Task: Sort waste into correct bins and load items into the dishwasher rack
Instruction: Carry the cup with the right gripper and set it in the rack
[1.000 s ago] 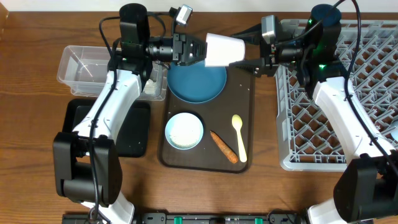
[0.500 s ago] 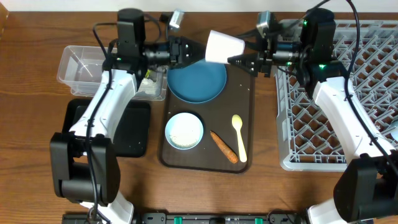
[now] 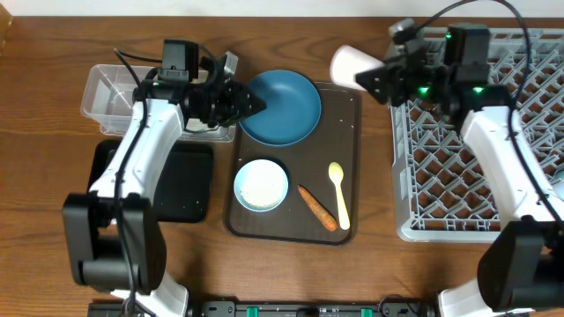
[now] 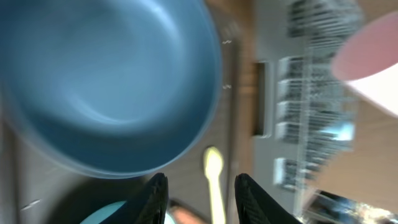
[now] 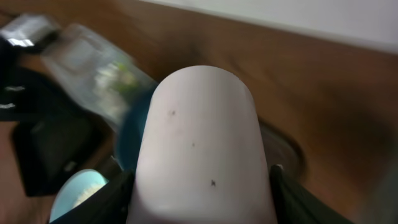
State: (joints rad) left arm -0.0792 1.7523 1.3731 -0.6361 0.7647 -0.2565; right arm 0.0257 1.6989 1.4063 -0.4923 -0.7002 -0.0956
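Note:
The pink cup hangs outside, so next I will swing my right gripper back across the dishwasher rack and down onto the rack's wires by its blue cup (image 3: 547,160). Then I will let go of the pink cup.
My right gripper (image 3: 370,77) (image 5: 202,202) is shut on the pink cup (image 3: 351,62) (image 5: 202,137), held on its side above the table beside the top left corner of the grey dishwasher rack (image 3: 493,141). My left gripper (image 3: 254,104) (image 4: 202,199) stands open and empty over the left rim of the dark blue bowl (image 3: 286,107) (image 4: 106,81). On the brown tray (image 3: 348,132) lie a light blue bowl holding rice (image 3: 261,185), a carrot piece (image 3: 317,208) and the pale yellow spoon (image 3: 339,194) (image 4: 213,174).
The clear tub (image 3: 119,92) (image 5: 93,68) sits at the far left with crumpled wrappers (image 3: 214,123) at its right end. The black tray (image 3: 189,180) lies just in front of it. The left arm reaches across the tub.
The left gripper let go of the pink cup and drew back left, down toward the blue bowl. The right gripper carried the cup right, toward the rack.

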